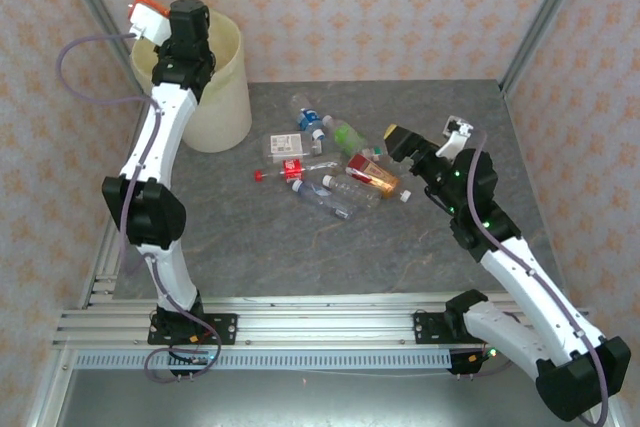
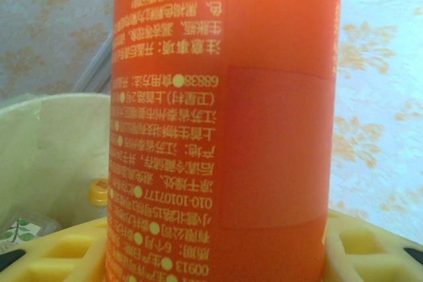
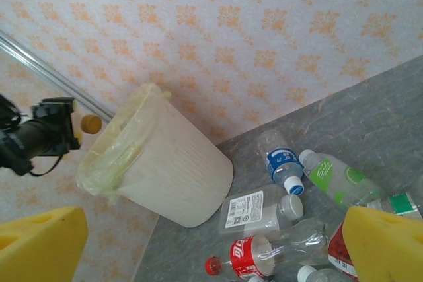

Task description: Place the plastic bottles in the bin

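Observation:
My left gripper should next go down into the bin's opening below it and let go of the bottle there, as the orange-labelled bottle still sticks out past the bin's rim.
An orange-labelled plastic bottle stands between the yellow pads of my left gripper, which is shut on it over the rim of the cream-white bin. Inside the bin lie a yellow-capped bottle and one with a green-leaf label. Several more bottles lie in a heap mid-table: blue-labelled, green-labelled, white-labelled, red-labelled. My right gripper hovers open at the heap's right end, its yellow pads wide apart and holding nothing.
The bin stands in the back left corner against the patterned wall. Metal frame posts rise at the back corners. Bare grey table stretches between the heap and the front rail.

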